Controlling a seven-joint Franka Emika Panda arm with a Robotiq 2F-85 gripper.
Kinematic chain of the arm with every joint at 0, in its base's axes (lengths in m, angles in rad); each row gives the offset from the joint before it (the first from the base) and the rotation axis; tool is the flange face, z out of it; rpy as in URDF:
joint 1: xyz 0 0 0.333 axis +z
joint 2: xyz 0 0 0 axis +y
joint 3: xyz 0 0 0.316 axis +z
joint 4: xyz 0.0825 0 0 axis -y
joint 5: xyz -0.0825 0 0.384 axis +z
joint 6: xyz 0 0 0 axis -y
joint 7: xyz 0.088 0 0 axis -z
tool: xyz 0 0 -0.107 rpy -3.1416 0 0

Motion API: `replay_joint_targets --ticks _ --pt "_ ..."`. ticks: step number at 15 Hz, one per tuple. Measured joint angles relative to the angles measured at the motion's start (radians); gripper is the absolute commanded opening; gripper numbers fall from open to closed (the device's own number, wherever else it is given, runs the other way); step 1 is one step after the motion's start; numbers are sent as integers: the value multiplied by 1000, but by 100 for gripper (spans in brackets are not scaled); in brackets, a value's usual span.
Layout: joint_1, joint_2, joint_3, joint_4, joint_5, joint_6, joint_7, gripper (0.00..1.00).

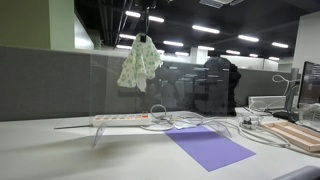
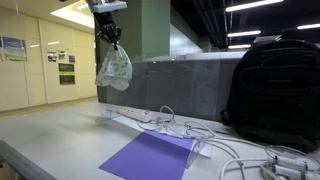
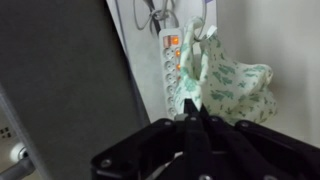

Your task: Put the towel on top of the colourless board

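The towel's lower end hangs below the colourless board's top edge. I need to raise my gripper next, carry the towel over that edge of the board, lower it a little and let go.
My gripper is shut on the top of a white towel with a green pattern, which hangs free, high above the table. Both also show in an exterior view, the gripper and the towel. The colourless board is a clear sheet standing upright on the table, and the towel hangs at about its top edge near its one end. It is faint in an exterior view. In the wrist view the shut fingers pinch the towel.
A white power strip with cables lies on the table under the towel. A purple sheet lies flat in front of the board. A black backpack stands at one end. A wooden tray and a monitor are at the side.
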Motion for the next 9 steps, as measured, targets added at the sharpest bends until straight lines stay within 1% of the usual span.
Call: replay_joint_targets --ticks 2,6,9 --pt "0 -2 -1 53 -41 24 55 0" --pt "-1 -9 -2 168 -146 35 174 0" --pt "-8 -7 -12 222 -219 37 248 0"
